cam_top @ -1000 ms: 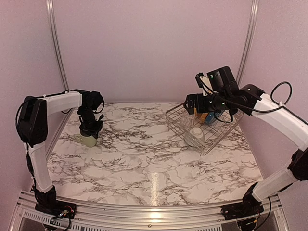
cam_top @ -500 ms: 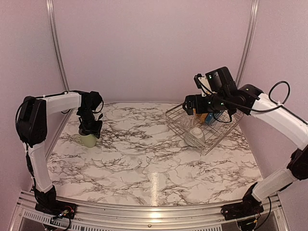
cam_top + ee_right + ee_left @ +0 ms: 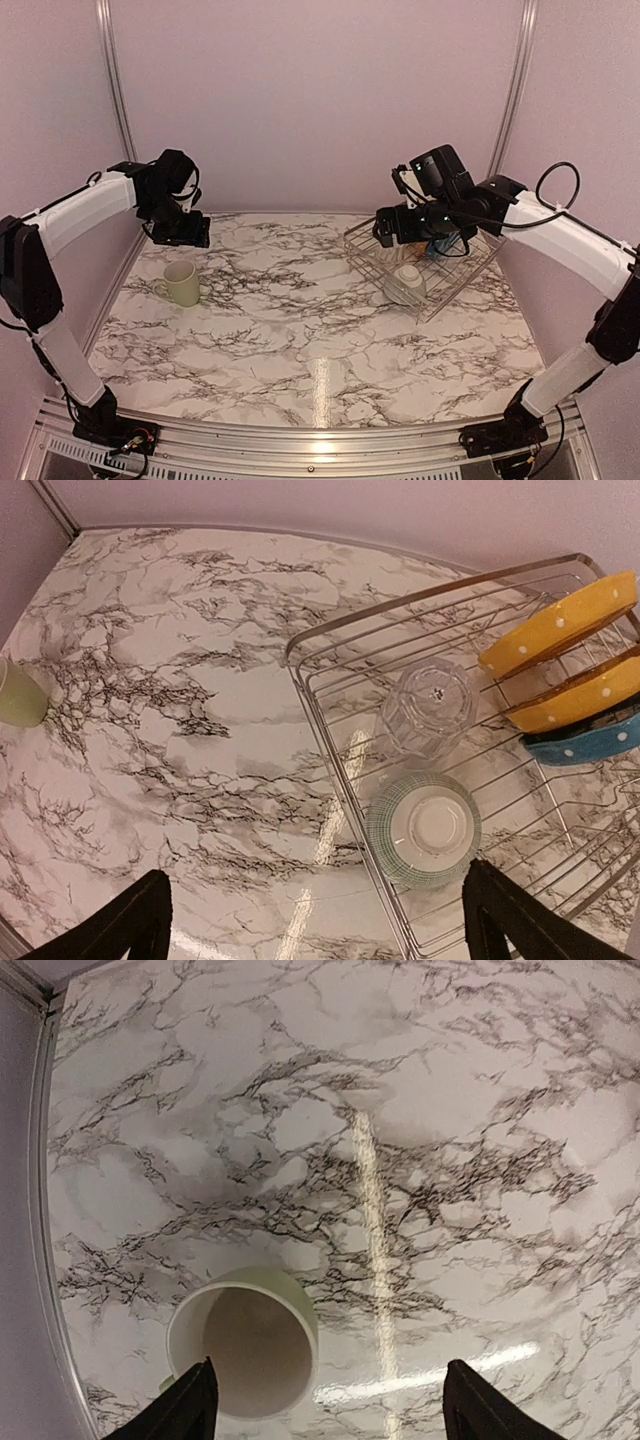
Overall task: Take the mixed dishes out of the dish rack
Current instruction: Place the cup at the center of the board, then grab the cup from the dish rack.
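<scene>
I will next move my right gripper outward and down around the upturned clear glass (image 3: 391, 254) (image 3: 430, 705). It stands below my right gripper and farther outward, and its sides are free of the plates.
The pale green mug (image 3: 182, 284) stands upright on the marble table, apart from everything; the left wrist view looks down into this mug (image 3: 245, 1345). My left gripper (image 3: 186, 234) (image 3: 325, 1412) hangs open above and behind it, holding nothing. The silver wire dish rack (image 3: 372, 262) (image 3: 310, 695) sits at the right. In it are an upturned small bowl (image 3: 425, 828), an upturned clear glass (image 3: 430, 705), two yellow-orange dotted plates (image 3: 555, 625) on edge and a blue dotted plate (image 3: 590, 742). My right gripper (image 3: 392, 228) (image 3: 315, 925) hovers open above the rack's left edge, empty.
Pale walls with metal posts (image 3: 112, 90) close the table in at the back and sides. A metal rail (image 3: 310, 450) runs along the near edge by the arm bases. Bare marble (image 3: 290, 320) lies between mug and rack.
My left gripper has opened, let go of the mug and lifted up and back from it. The right arm has shifted slightly left over the rack, still open.
</scene>
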Controlling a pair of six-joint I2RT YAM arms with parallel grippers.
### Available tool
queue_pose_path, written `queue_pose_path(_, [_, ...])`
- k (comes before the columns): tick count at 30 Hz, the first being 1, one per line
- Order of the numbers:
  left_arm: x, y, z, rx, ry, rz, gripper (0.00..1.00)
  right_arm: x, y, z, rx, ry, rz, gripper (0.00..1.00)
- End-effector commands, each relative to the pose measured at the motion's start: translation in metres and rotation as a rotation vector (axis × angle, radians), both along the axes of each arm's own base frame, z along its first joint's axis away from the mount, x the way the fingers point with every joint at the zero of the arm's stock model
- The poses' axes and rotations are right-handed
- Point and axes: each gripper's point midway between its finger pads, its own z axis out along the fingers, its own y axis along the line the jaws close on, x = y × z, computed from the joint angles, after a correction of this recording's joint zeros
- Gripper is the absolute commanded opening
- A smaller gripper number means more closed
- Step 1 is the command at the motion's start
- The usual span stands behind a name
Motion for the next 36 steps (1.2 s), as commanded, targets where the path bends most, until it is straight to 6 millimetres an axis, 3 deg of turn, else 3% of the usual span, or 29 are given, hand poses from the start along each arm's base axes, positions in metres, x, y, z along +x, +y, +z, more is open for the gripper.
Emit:
queue_pose_path(1, [-0.011, -0.052, 0.059, -0.276, -0.219, -0.016, 0.82, 0.003, -0.008, -0.011, -0.067, 0.032, -0.048, 0.98])
queue_pose_path(4, [-0.031, -0.106, 0.086, -0.455, -0.308, -0.135, 0.83, 0.007, -0.020, -0.027, -0.143, 0.067, -0.090, 0.98])
queue_pose_path(8, [-0.046, -0.137, 0.109, -0.481, -0.391, -0.188, 0.84, 0.015, -0.038, -0.043, -0.168, 0.108, -0.140, 0.97])
queue_pose_path(13, [-0.067, -0.173, 0.111, -0.573, -0.401, -0.242, 0.88, 0.030, -0.065, -0.065, -0.114, 0.145, -0.203, 0.99])
queue_pose_path(18, [-0.083, -0.196, 0.094, -0.593, -0.407, -0.280, 0.93, 0.062, -0.059, -0.074, -0.070, 0.073, -0.180, 0.98])
queue_pose_path(20, [-0.088, -0.201, 0.088, -0.571, -0.389, -0.305, 0.95, 0.078, -0.059, -0.077, -0.072, 0.087, -0.191, 0.99])
queue_pose_path(24, [-0.092, -0.185, 0.078, -0.430, -0.431, -0.270, 0.99, 0.102, -0.045, -0.081, -0.051, 0.075, -0.145, 0.98])
queue_pose_path(30, [-0.104, -0.169, 0.077, -0.422, -0.440, -0.261, 0.99, 0.134, -0.042, -0.109, -0.105, 0.098, -0.160, 0.97])
queue_pose_path(36, [-0.108, -0.165, 0.083, -0.460, -0.460, -0.247, 0.99, 0.152, -0.046, -0.124, -0.125, 0.106, -0.230, 0.96])
